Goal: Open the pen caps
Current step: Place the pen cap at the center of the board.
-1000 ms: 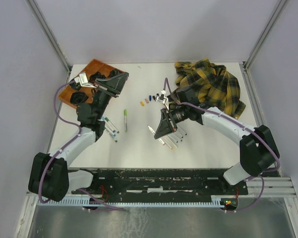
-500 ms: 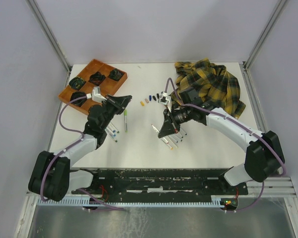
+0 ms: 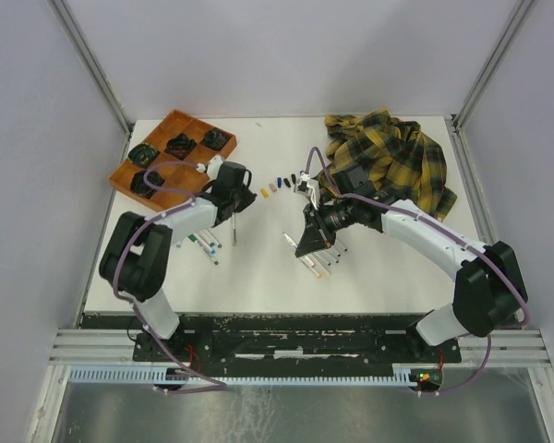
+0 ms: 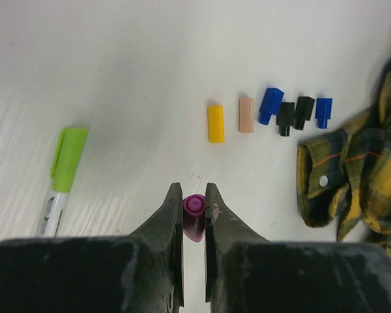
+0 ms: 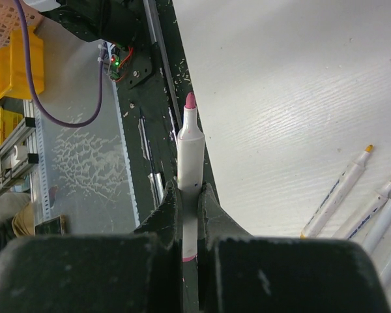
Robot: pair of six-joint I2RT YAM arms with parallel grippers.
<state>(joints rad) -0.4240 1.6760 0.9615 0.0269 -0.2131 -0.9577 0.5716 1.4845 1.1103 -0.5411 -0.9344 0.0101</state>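
Observation:
The cap row ends beside the yellow cap, so the robot will next move its left gripper down toward the row and release the purple cap (image 4: pixel 194 207) on the bare tabletop there.
My left gripper (image 4: pixel 194 190) is shut on a purple pen cap (image 4: pixel 194 207), held just above the white table. Ahead of it lies a row of loose pen caps (image 4: pixel 270 114): yellow, beige, blue and black. In the top view the left gripper (image 3: pixel 241 188) sits just left of that row (image 3: pixel 279 183). A marker with a green cap (image 4: pixel 69 158) lies to its left. My right gripper (image 5: pixel 189 186) is shut on a white marker barrel (image 5: pixel 189 147) with a bare pink tip, tilted over the table's middle (image 3: pixel 305 240).
Several uncapped white markers (image 3: pixel 321 262) lie under the right gripper, and capped ones (image 3: pixel 203 245) lie at the left. An orange tray (image 3: pixel 174 121) with dark items stands at the back left. A yellow plaid cloth (image 3: pixel 402 161) is bunched at the back right.
The left arm has swung from beside the orange tray rightward to the row of loose caps, the purple cap in its jaws. The right gripper shifted slightly right, then stayed still.

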